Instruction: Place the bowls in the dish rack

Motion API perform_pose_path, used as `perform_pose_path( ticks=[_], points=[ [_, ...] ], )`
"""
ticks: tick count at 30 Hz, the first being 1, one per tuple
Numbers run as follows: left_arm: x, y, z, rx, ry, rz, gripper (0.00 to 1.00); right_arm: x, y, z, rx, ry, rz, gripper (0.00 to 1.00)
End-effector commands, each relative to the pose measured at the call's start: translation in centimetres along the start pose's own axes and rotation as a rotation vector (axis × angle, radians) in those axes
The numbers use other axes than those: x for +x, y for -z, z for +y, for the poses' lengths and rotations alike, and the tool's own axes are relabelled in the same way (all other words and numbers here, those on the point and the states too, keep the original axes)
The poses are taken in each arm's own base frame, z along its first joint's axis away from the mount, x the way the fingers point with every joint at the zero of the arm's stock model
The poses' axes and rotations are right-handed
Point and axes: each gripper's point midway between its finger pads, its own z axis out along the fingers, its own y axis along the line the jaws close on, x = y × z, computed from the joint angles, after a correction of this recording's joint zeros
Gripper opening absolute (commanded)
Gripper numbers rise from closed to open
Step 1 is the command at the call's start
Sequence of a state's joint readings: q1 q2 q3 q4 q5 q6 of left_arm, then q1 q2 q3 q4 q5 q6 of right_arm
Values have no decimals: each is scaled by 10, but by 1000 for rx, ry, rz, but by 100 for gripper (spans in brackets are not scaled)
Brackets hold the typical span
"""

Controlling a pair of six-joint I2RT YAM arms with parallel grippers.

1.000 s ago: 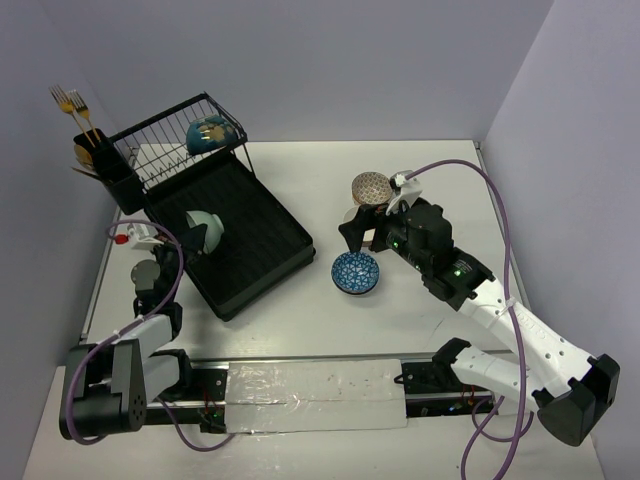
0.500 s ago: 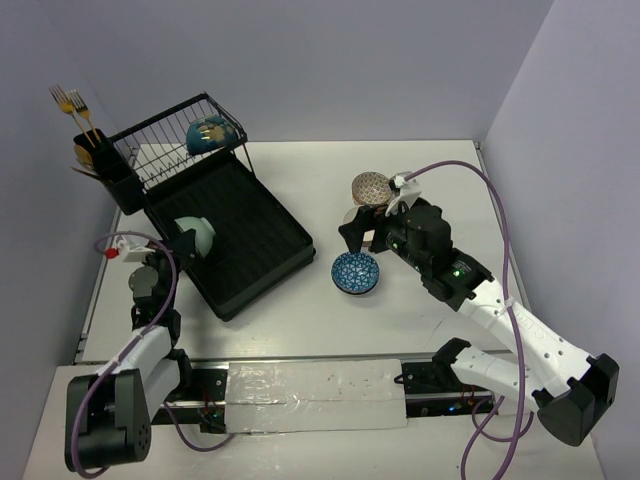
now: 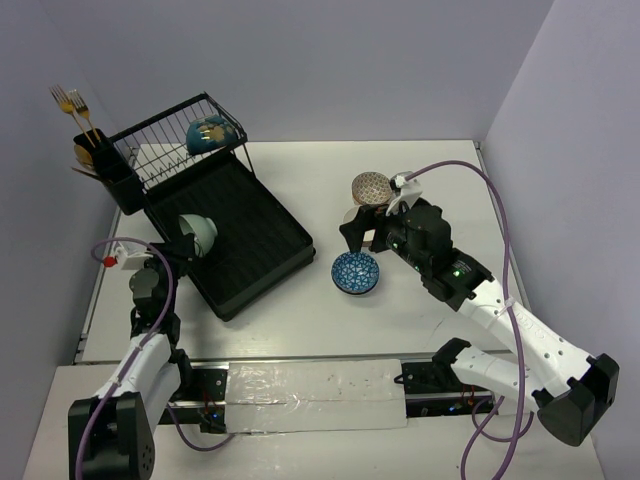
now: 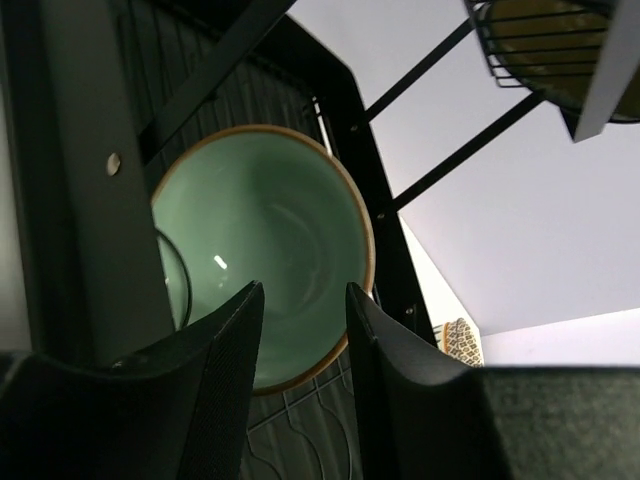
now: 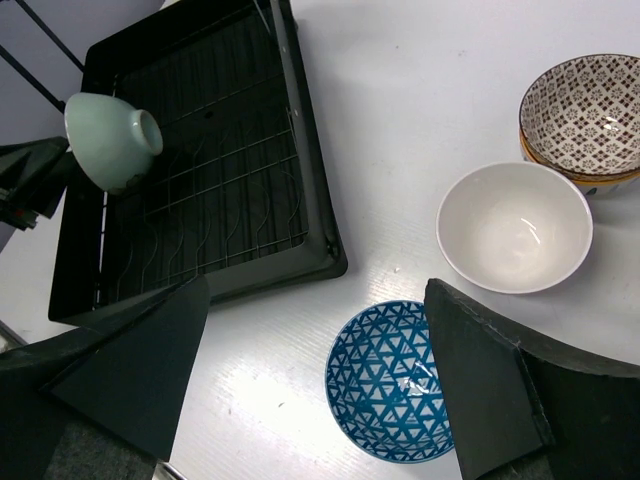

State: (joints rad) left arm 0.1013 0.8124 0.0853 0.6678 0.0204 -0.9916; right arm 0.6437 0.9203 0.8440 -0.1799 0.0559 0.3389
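The black bowl past the cream bowl point(image 5: 513, 226) is still to the right of my right gripper, so the gripper will go right in the top view, lower and close on that bowl's rim.
The black dish rack point(image 3: 262, 225) stands at the left. A teal bowl point(image 3: 212, 133) sits in its wire basket. A mint green bowl point(image 3: 198, 233) stands on its side at the tray's left edge, also in the left wrist view point(image 4: 270, 250) and the right wrist view point(image 5: 110, 140). My left gripper point(image 3: 172, 253) is open and just short of it, touching nothing. My right gripper point(image 3: 362, 238) is open and empty above a blue-patterned bowl point(image 3: 355, 272) point(image 5: 400, 385). A cream bowl point(image 5: 513, 226) and a brown-patterned bowl point(image 5: 585, 112), stacked on another, lie beyond it.
A black utensil cup point(image 3: 100, 160) with gold forks point(image 3: 68, 100) hangs at the rack's far left. The rack's ribbed tray point(image 5: 210, 190) holds only the mint bowl. A wall stands close on the left, and the right arm's purple cable point(image 3: 490, 190) loops over the right side.
My left gripper let go of the mint green bowl and drew back toward the near left. The bowl stays on its side in the tray. The right arm has not moved.
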Motion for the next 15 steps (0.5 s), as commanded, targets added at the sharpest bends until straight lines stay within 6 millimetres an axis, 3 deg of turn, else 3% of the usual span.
perform_pose_path(
  ticks=[1,7,11,15],
  points=[
    [-6,-1,-3,-6,27,-17,45,-15,3,4,-8,6,-53,95],
    [-9,4,-8,-34,29,2,54,-16,3,-2,29,-2,-61,95],
    [-22,5,-15,-85,-4,-7,64,-16,1,-12,93,-21,-54,95],
    [-25,9,-24,-126,-52,26,77,-17,-1,-34,213,-85,-54,96]
  ],
)
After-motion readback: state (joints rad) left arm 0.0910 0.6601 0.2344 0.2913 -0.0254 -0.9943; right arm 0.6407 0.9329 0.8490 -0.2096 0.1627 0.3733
